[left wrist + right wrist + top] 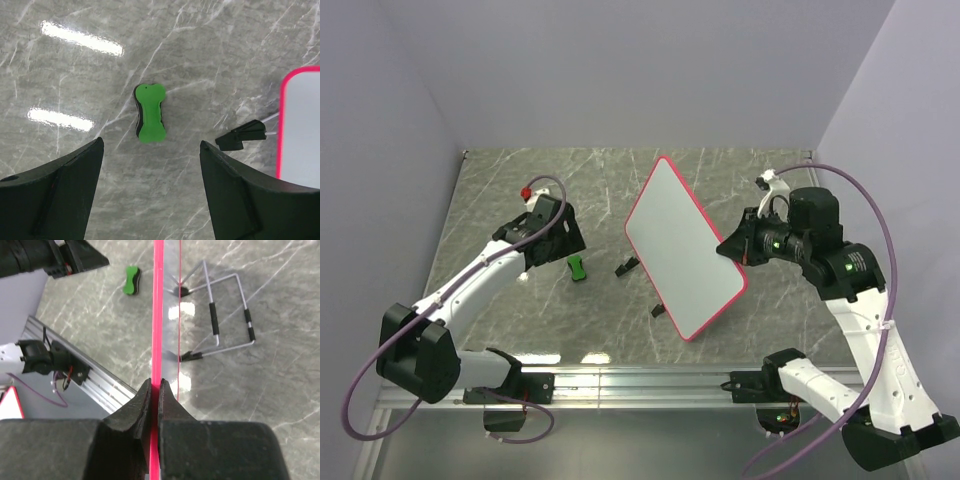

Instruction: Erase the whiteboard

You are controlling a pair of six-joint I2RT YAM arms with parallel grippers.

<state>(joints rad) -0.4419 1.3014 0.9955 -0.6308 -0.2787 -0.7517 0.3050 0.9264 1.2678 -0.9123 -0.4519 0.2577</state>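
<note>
My right gripper will next move the crooked board to the left in the top view, toward the stand's black feet point(627, 266) below it, and let go of the board's edge.
The whiteboard point(682, 245) is a white board with a pink-red frame, tilted up off the table; its face looks blank. My right gripper point(735, 246) is shut on its right edge; in the right wrist view the fingers point(142, 405) clamp the pink frame point(158, 315) edge-on. The green eraser point(577, 267) lies on the table left of the board, also in the left wrist view point(150, 113) and the right wrist view point(132, 280). My left gripper point(548, 250) is open and empty, hovering just above and left of the eraser, which lies ahead of the gap between its fingers point(55, 190).
The board's wire stand with black feet point(220, 325) rests on the marble table behind the board; one black foot point(242, 135) shows right of the eraser. An aluminium rail point(650, 380) runs along the near table edge. Grey walls close the back and sides.
</note>
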